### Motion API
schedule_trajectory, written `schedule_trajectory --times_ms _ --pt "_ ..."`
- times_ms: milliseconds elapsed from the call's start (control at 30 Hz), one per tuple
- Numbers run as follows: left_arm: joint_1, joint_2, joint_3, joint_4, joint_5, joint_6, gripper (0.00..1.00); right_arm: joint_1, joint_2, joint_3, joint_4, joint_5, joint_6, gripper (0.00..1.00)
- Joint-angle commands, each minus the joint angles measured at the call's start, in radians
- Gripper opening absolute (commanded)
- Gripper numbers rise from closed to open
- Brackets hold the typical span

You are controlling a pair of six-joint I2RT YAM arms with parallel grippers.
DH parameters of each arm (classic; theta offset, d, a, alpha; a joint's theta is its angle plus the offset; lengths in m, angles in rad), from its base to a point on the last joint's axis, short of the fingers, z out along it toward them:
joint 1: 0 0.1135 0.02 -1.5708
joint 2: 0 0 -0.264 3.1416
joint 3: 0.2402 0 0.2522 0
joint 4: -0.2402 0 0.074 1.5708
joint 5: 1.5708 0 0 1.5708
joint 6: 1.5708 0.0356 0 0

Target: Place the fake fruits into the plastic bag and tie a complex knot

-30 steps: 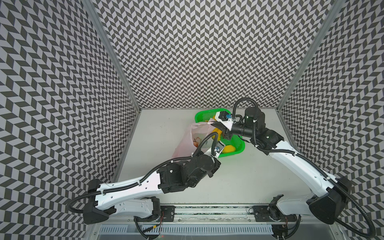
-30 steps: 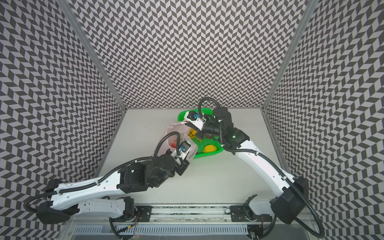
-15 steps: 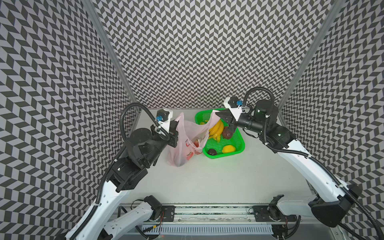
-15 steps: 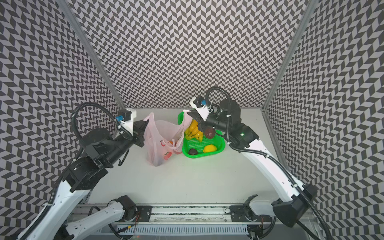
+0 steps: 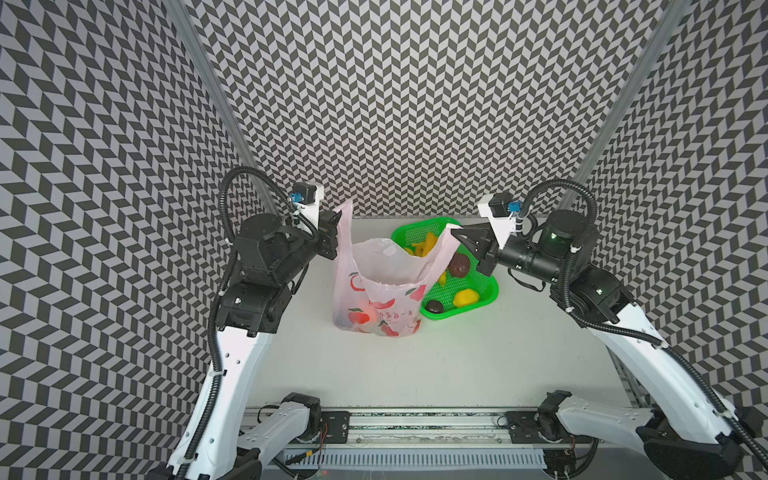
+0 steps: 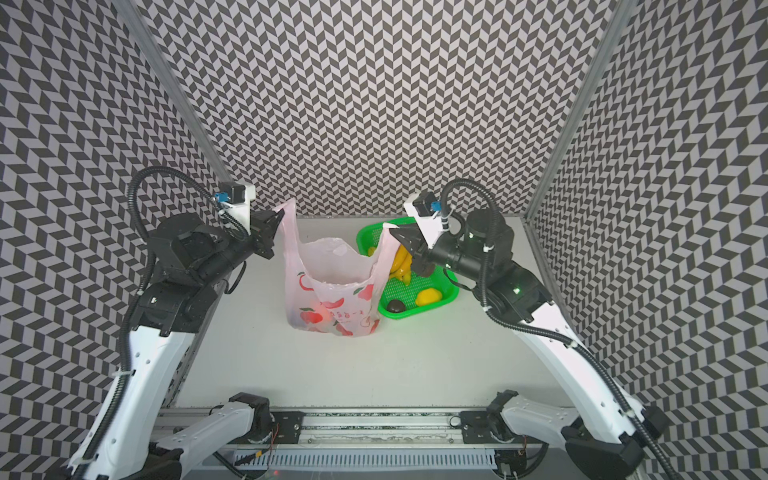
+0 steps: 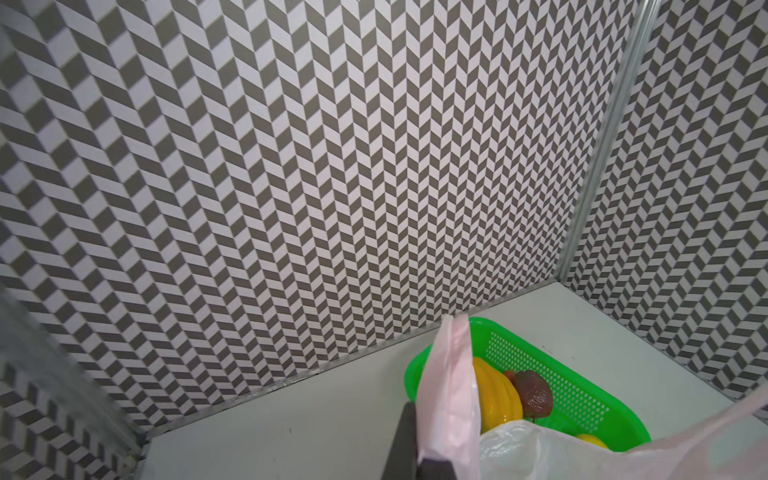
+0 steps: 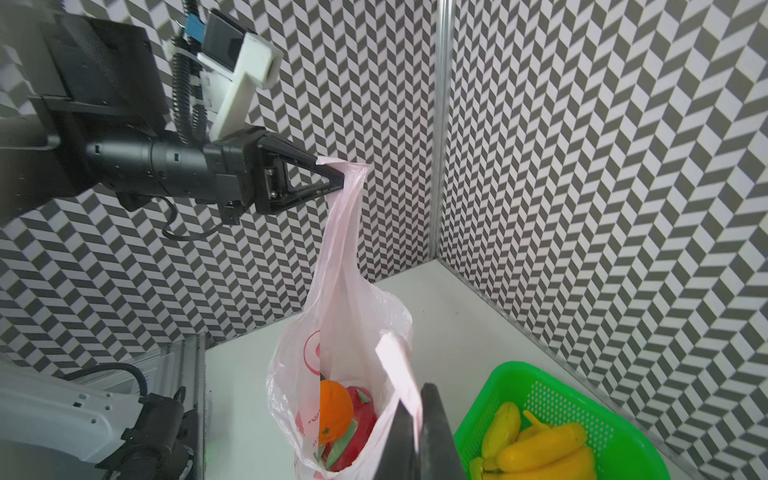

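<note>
The basket still has fruit in it and reaches past the right gripper, away from the left gripper, so the right gripper needs to pull the bag's handle [image 8: 399, 374] that way over the basket next and let go.
The pale-pink plastic bag [image 5: 382, 299] [image 6: 332, 299] stands upright on the table with its mouth stretched open. My left gripper [image 5: 338, 218] [image 6: 282, 214] [image 7: 419, 457] is shut on the bag's left handle [image 7: 451, 395]. On the other side, my right gripper [image 5: 453, 232] [image 6: 390, 237] [image 8: 415, 419] is shut on the right handle [image 8: 399, 374]. Inside the bag lie an orange [image 8: 334, 405] and a pink dragon fruit [image 8: 361, 419]. Yellow bananas [image 5: 426, 245] [image 8: 540, 449], a lemon [image 5: 465, 297] and two dark brown fruits [image 5: 459, 264] [image 5: 434, 306] lie in the basket. No knot shows.
The green mesh basket [image 5: 492, 291] [image 6: 453, 291] [image 8: 623, 436] sits right behind the bag, at the back right and partly under my right gripper. Patterned walls close in the back and both sides.
Both arms have lifted from low over the bag and moved apart, pulling the handles up and outward. The bag has gone from slumped to upright and open.
</note>
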Motion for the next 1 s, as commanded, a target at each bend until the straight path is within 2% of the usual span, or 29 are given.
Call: schedule_trajectory --times_ms 0,167,433,600,733,800,967 --pt "0.007 0.002 -0.045 0.143 0.151 -0.032 0.00 -0.044 -0.025 -0.004 -0.002 0.129 0.016 0.00" --pt "0.006 0.019 -0.104 0.220 0.300 -0.045 0.00 -0.149 -0.008 0.042 -0.039 0.131 0.005 0.00" --pt "0.006 0.061 -0.147 0.285 0.359 -0.073 0.00 -0.242 0.037 0.092 -0.082 0.149 -0.029 0.00" --pt "0.006 0.079 -0.179 0.316 0.413 -0.080 0.00 -0.245 0.040 0.050 -0.040 -0.042 -0.030 0.00" --pt "0.012 0.087 -0.199 0.306 0.472 -0.060 0.00 -0.245 0.047 0.028 -0.033 -0.113 -0.033 0.00" --pt "0.018 0.092 -0.203 0.298 0.498 -0.056 0.00 -0.245 0.046 0.033 -0.035 -0.137 -0.033 0.07" --pt "0.027 0.096 -0.197 0.286 0.543 -0.041 0.00 -0.245 0.030 0.083 -0.049 -0.166 -0.012 0.44"
